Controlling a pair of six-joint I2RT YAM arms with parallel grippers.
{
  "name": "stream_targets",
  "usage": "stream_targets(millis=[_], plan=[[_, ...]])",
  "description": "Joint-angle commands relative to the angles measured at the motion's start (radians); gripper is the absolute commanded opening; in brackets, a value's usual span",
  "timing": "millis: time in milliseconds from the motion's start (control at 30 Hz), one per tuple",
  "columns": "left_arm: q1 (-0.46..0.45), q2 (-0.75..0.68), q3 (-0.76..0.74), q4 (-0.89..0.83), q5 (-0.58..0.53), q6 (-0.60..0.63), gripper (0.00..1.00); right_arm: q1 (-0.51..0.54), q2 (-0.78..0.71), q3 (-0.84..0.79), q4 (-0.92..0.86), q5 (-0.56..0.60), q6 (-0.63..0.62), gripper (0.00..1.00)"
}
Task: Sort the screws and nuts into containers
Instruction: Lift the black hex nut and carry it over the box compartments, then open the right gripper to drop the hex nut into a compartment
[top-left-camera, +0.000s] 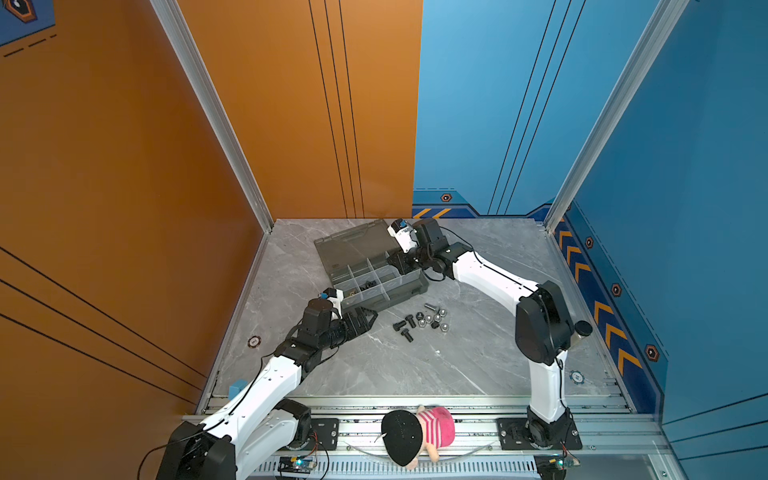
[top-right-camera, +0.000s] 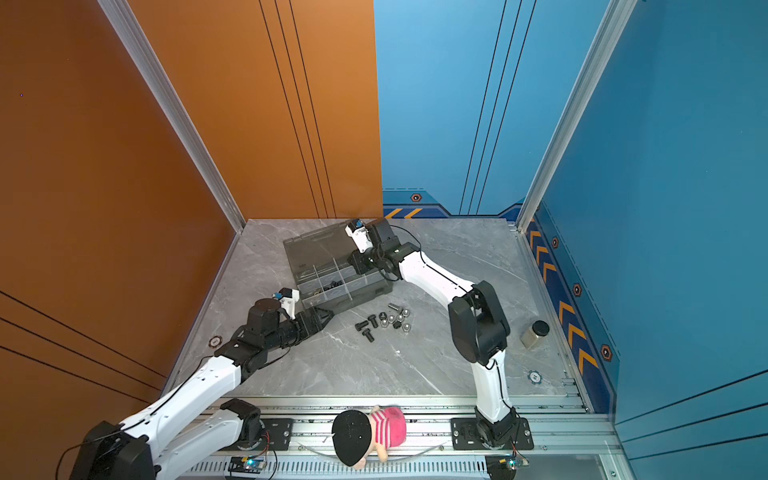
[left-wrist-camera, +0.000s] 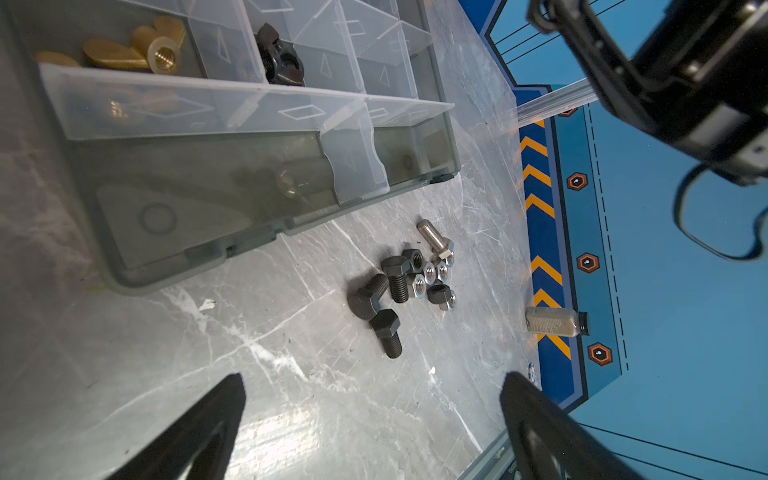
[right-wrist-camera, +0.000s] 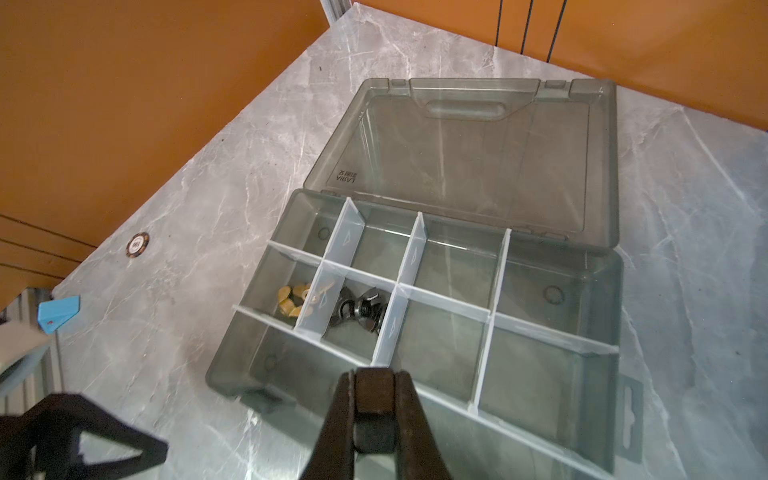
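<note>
The empty cell beside the black wing nuts is outward and below my right gripper, so next my right gripper should go down and outward over that cell and let go of the piece.
The grey organiser case (top-left-camera: 399, 297) (top-right-camera: 361, 297) (right-wrist-camera: 615, 316) lies open, and pale dividers split it into containers. One cell holds brass wing nuts (left-wrist-camera: 137, 50) (right-wrist-camera: 291, 301), the cell beside it black wing nuts (left-wrist-camera: 278, 62) (right-wrist-camera: 357, 309). Loose black screws, a silver screw (left-wrist-camera: 434, 239) and silver and black nuts form a pile (top-left-camera: 424, 322) (top-right-camera: 384, 322) (left-wrist-camera: 407, 278) on the table in front of the case. My left gripper (top-left-camera: 372, 316) (top-right-camera: 328, 313) (left-wrist-camera: 374, 376) stands open and empty, left of the pile. My right gripper (top-left-camera: 395, 262) (top-right-camera: 357, 264) (right-wrist-camera: 374, 374) hangs over the case, shut on a small black piece; screw or nut I cannot tell.
The case's lid (top-left-camera: 353, 245) (right-wrist-camera: 478, 158) lies flat behind it. A small jar with a black lid (top-right-camera: 535, 334) (left-wrist-camera: 555, 323) stands at the right near the wall. A plush toy (top-left-camera: 415, 432) lies on the front rail. A blue block (top-left-camera: 236, 390) sits at the front left corner.
</note>
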Motion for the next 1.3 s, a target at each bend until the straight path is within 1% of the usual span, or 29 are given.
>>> stream_targets(millis=[0, 200, 533, 633, 800, 1000, 1100, 1267], plan=[[0.014, -0.022, -0.02, -0.025, 0.023, 0.009, 0.98, 0.002, 0.081, 0.111, -0.025, 0.042, 0.03, 0.0], [0.029, -0.044, -0.031, -0.033, 0.028, 0.009, 0.98, 0.004, 0.171, 0.174, -0.027, 0.061, 0.041, 0.0], [0.044, -0.056, -0.041, -0.04, 0.035, 0.007, 0.98, 0.007, 0.222, 0.164, -0.042, 0.071, 0.049, 0.01], [0.045, -0.054, -0.04, -0.039, 0.035, 0.007, 0.98, 0.007, 0.223, 0.156, -0.042, 0.075, 0.049, 0.05], [0.046, -0.051, -0.04, -0.04, 0.037, 0.007, 0.98, 0.008, 0.222, 0.152, -0.045, 0.079, 0.049, 0.18], [0.046, -0.054, -0.038, -0.042, 0.035, 0.004, 0.98, 0.007, 0.215, 0.152, -0.051, 0.077, 0.047, 0.22], [0.046, -0.053, -0.036, -0.043, 0.035, 0.005, 0.98, 0.007, 0.21, 0.151, -0.053, 0.074, 0.047, 0.28], [0.046, -0.057, -0.036, -0.048, 0.035, 0.005, 0.97, 0.006, 0.181, 0.138, -0.068, 0.072, 0.04, 0.31]])
